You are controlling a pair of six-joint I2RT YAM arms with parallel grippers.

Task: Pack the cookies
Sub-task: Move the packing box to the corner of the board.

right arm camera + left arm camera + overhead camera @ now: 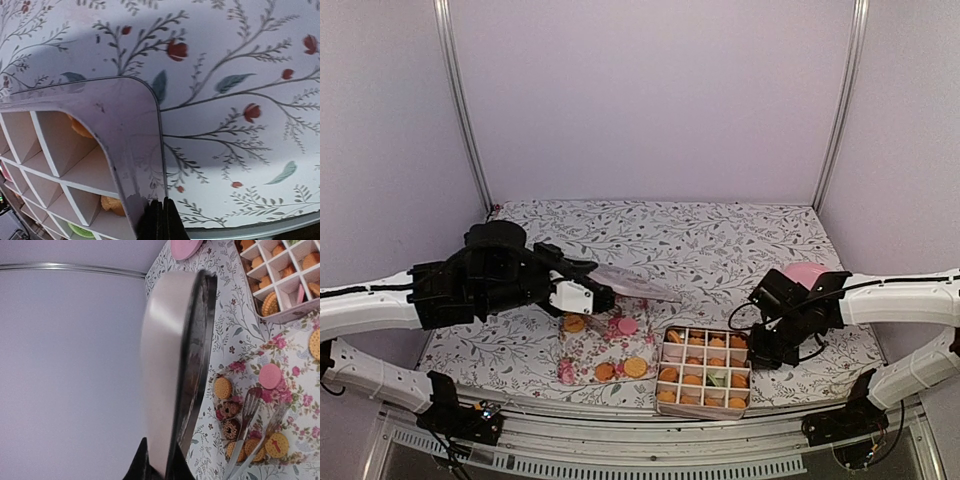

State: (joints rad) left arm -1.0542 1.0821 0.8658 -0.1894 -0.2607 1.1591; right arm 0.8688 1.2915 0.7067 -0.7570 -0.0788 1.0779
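Observation:
The lid comes back and down over the open white box's sections next, and my left gripper releases the lid's rim, since the box stands back and below it.
Loose cookies point(605, 371) point(223, 388), orange, brown and one pink, lie on a floral napkin point(588, 345). To its right stands a white box point(701, 411) point(130, 130) divided into compartments, with cookies point(112, 204) in several of them. My left gripper point(605, 297) point(162, 466) is shut on the rim of a flat lid point(635, 283) point(175, 365), held tilted above the napkin. My right gripper point(760, 352) point(161, 220) is shut with nothing between its fingers, its tips against the outer wall of the box's right corner.
A pink plate point(805, 273) point(185, 247) sits on the floral tablecloth behind the right arm. Silver tongs point(248, 407) lie on the napkin among the loose cookies. The table's near edge runs just below the box.

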